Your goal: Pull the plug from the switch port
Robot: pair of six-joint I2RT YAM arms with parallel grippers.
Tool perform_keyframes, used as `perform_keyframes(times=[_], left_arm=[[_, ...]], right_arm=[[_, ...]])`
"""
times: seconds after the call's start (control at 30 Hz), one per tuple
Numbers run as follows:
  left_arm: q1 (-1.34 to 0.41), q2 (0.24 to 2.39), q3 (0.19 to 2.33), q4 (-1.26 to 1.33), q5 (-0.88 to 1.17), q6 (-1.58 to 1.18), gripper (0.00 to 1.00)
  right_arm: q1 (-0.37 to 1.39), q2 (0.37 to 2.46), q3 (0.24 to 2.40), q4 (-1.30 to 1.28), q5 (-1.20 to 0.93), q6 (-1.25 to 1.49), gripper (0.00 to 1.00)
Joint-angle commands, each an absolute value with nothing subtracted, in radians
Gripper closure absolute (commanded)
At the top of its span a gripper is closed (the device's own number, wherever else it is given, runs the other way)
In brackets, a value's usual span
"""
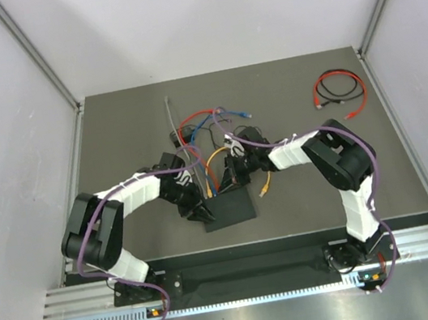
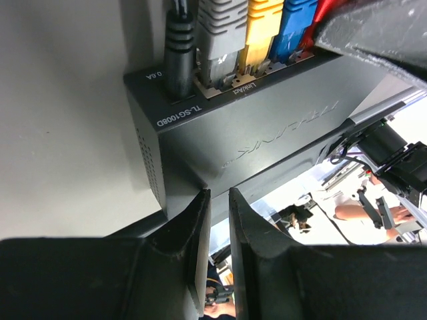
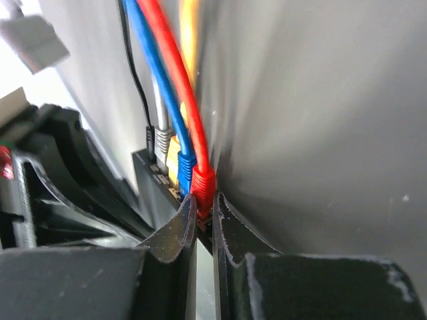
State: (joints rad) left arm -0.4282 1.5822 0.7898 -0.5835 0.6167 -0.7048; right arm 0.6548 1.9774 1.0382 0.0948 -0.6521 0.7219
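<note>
The red plug comes out next in my right gripper and goes to the coil [image 1: 338,86], outward and to the gripper's right in the top view. Then my right gripper releases it.
The switch [image 1: 232,209] is a flat black box near the table's front middle; in the left wrist view [image 2: 253,127] a black power lead, then grey, yellow, blue and red plugs sit in its sockets. My right gripper [image 3: 205,203] is shut on the red plug [image 3: 203,181] at the end of the row, fingers on either side of its base; it also shows from above [image 1: 231,180]. My left gripper [image 2: 217,195] is nearly shut with nothing between the fingers, tips against the switch's near edge; from above it sits at the switch's left end [image 1: 200,209].
A coil of red and black cable [image 1: 339,90] lies at the back right. Loose cables trail behind the switch: a grey one [image 1: 172,114], a blue plug end [image 1: 247,112], a red plug end [image 1: 266,189]. White walls stand on both sides.
</note>
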Motion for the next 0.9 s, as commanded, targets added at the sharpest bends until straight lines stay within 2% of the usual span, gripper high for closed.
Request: perform_keyframes(times=[0.0, 0.17, 0.27, 0.43, 0.57, 0.87], left_arm=[[-0.44, 1.62, 0.792, -0.578, 0.528, -0.678, 0.77], [-0.443, 1.615, 0.788, -0.584, 0.519, -0.681, 0.77], [-0.445, 1.605, 0.796, -0.598, 0.499, -0.673, 0.77], [-0.445, 1.6, 0.804, -0.611, 0.492, -0.667, 0.77], [-0.445, 1.594, 0.801, -0.609, 0.497, -0.669, 0.77], [-0.445, 1.574, 0.815, -0.609, 0.5, -0.663, 0.77]], right_arm=[[0.629, 2.016, 1.016, 0.327, -0.678, 0.92, 1.0], [0.606, 2.019, 0.927, 0.488, -0.712, 1.129, 1.0], [0.607, 1.988, 0.927, 0.379, -0.667, 1.06, 1.0], [0.61, 1.934, 0.91, 0.35, -0.611, 0.931, 1.0], [0.62, 1.882, 1.018, 0.108, -0.508, 0.67, 1.0], [0.618, 1.893, 1.297, -0.113, -0.535, 0.486, 1.0]])
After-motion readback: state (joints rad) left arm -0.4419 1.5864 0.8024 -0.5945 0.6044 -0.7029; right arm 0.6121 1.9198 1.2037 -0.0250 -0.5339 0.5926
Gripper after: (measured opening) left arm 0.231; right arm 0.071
